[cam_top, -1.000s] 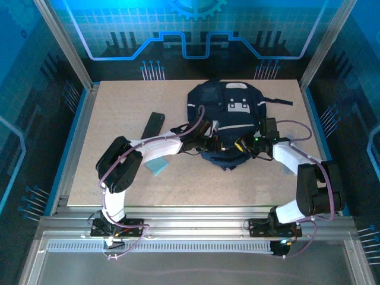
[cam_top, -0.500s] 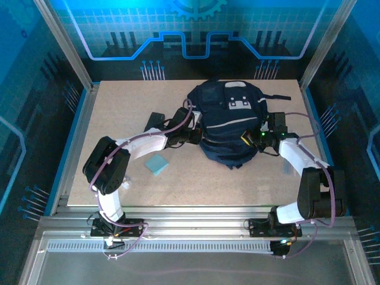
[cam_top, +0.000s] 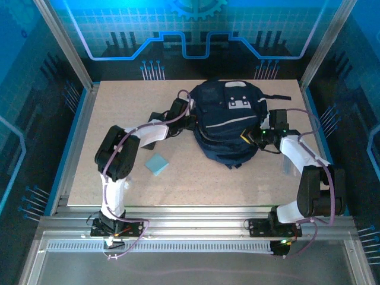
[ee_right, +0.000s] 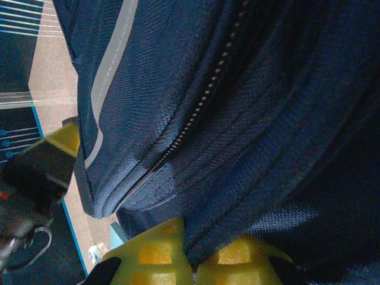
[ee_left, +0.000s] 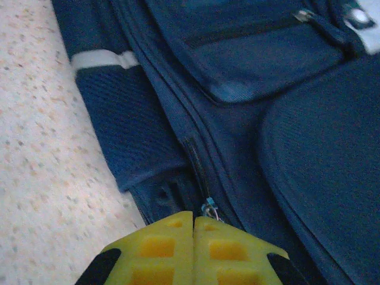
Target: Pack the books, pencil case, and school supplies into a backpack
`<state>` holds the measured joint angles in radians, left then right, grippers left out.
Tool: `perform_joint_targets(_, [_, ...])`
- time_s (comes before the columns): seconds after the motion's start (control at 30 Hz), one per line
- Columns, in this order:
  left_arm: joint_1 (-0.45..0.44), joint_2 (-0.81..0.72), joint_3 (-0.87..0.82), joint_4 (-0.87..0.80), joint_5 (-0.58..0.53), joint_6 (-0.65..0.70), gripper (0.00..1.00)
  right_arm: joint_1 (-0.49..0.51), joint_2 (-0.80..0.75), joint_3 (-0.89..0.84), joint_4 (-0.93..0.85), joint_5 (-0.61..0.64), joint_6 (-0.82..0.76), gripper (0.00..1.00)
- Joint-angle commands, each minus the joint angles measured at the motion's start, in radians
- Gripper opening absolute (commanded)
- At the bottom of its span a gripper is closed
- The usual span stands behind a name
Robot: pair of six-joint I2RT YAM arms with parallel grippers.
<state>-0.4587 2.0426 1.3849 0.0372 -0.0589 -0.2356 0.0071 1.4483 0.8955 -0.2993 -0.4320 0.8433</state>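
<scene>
The zipper pull (ee_left: 209, 207) is at my left gripper's yellow fingers. I'll stay beside the backpack's side pocket and open to release it next.
The navy backpack (cam_top: 228, 122) lies in the middle of the table, front pockets up. My left gripper (cam_top: 187, 120) is at its left side. In the left wrist view its yellow fingers (ee_left: 160, 243) are pressed together on the zipper pull (ee_left: 209, 207), whose small blue cord pokes out at their tips on the zipper line. My right gripper (cam_top: 253, 136) is at the backpack's right side, shut on a fold of navy fabric (ee_right: 205, 234). The light-blue square pad (cam_top: 157, 164) lies flat on the table left of the backpack. The pencil case (cam_top: 155, 115) is mostly hidden under my left arm. The books are out of view.
The table (cam_top: 119, 107) is a speckled beige board with metal frame posts at its corners and blue walls around it. A dark strap (cam_top: 279, 96) trails from the backpack toward the back right. Bare board lies in front of the backpack.
My left gripper moved from the backpack's near end up along its left side, still shut. The right gripper shifted right and back. The backpack's near opening is now unzipped.
</scene>
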Motion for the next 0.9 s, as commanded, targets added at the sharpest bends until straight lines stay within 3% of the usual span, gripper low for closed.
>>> perform_joint_targets(0.0, [0.098, 0.058, 0.096, -0.011, -0.19, 0.01, 0.0, -0.033, 0.001, 0.045, -0.065, -0.007, -0.061, 0.0])
perform_joint_targets(0.23, [0.114, 0.077, 0.201, -0.142, -0.186, -0.026, 0.01, 0.006, 0.023, 0.085, -0.072, -0.031, -0.07, 0.03])
perform_joint_targets(0.27, [0.114, 0.063, 0.2, -0.169, -0.177, -0.036, 0.19, 0.018, 0.021, 0.093, -0.08, -0.031, -0.072, 0.14])
perform_joint_targets(0.3, [0.115, 0.044, 0.2, -0.201, -0.171, -0.044, 0.46, 0.025, 0.018, 0.097, -0.084, -0.033, -0.074, 0.28])
perform_joint_targets(0.37, [0.115, 0.007, 0.197, -0.268, -0.169, -0.048, 0.72, 0.047, 0.006, 0.104, -0.086, -0.038, -0.086, 0.52])
perform_joint_targets(0.4, [0.116, -0.013, 0.197, -0.308, -0.175, -0.048, 0.91, 0.059, -0.002, 0.108, -0.096, -0.032, -0.09, 0.62])
perform_joint_targets(0.43, [0.115, -0.028, 0.194, -0.339, -0.182, -0.045, 0.99, 0.068, -0.009, 0.111, -0.103, -0.026, -0.094, 0.68])
perform_joint_targets(0.53, [0.125, -0.079, 0.178, -0.432, -0.199, -0.032, 0.99, 0.088, -0.031, 0.112, -0.125, -0.016, -0.106, 0.79])
perform_joint_targets(0.87, [0.198, -0.11, 0.124, -0.664, -0.135, -0.019, 0.99, 0.118, -0.05, 0.103, -0.145, -0.004, -0.14, 0.83])
